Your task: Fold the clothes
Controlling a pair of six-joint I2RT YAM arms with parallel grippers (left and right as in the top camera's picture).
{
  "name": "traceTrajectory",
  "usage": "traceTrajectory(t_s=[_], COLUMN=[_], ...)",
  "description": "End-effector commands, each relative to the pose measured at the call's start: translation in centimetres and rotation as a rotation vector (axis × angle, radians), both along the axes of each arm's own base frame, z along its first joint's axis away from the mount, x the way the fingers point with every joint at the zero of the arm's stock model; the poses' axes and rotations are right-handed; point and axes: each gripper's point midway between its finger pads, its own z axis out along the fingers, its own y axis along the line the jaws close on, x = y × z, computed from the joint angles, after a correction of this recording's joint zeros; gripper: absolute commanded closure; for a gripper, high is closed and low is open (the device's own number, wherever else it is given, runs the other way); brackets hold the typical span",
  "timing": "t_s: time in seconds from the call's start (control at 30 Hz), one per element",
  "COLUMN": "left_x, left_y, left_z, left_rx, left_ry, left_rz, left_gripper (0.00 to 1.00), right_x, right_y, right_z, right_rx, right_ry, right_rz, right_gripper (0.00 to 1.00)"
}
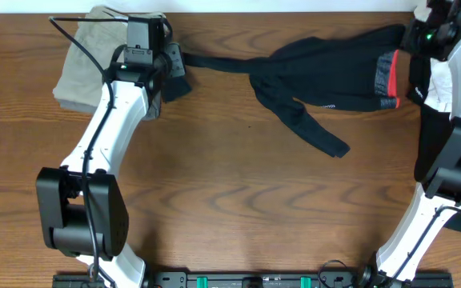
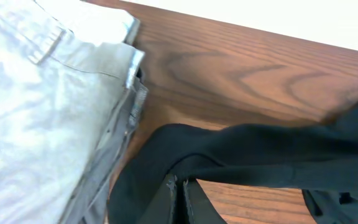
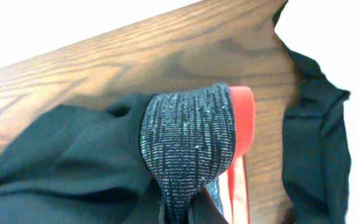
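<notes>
My right gripper lifts next to stretch the leggings, slack and bunched between my grippers. Then it comes down beside the table's far edge and releases.
The black leggings (image 1: 326, 72) stretch across the far side of the table, with the red-and-grey waistband (image 1: 386, 78) at the right and one leg trailing toward the centre. My left gripper (image 1: 171, 66) is shut on a leg end (image 2: 185, 155) at the far left. My right gripper (image 1: 410, 36) is shut on the grey-flecked waistband (image 3: 188, 149), whose red edge (image 3: 241, 124) shows beside it.
Folded khaki trousers (image 1: 82, 64) lie at the far left corner, right beside the left gripper; they also show in the left wrist view (image 2: 42, 106). A white garment (image 1: 438, 80) lies at the far right under the right arm. The table's far edge is close behind both grippers.
</notes>
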Motion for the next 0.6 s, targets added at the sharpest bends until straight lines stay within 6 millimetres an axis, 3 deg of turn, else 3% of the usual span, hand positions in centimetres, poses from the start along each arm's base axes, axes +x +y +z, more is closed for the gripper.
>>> traceTrajectory(t_s=[0.0, 0.27, 0.57], left_x=[-0.1, -3.0, -6.3], left_y=[2.1, 5.3, 5.5], left_z=[6.2, 12.4, 16.4], left_rx=[0.022, 0.060, 0.075], left_ry=[-0.133, -0.236, -0.290], left_rz=[0.045, 0.094, 0.082], left_gripper=[0.94, 0.94, 0.94], right_x=[-0.5, -4.9, -11.8], right_y=[-0.8, -2.6, -2.8], right_z=[5.0, 11.5, 19.0], right_rx=[-0.033, -0.044, -0.068], right_ry=[-0.071, -0.092, -0.140], right_rz=[0.017, -0.039, -0.097], right_gripper=[0.99, 0.99, 0.99])
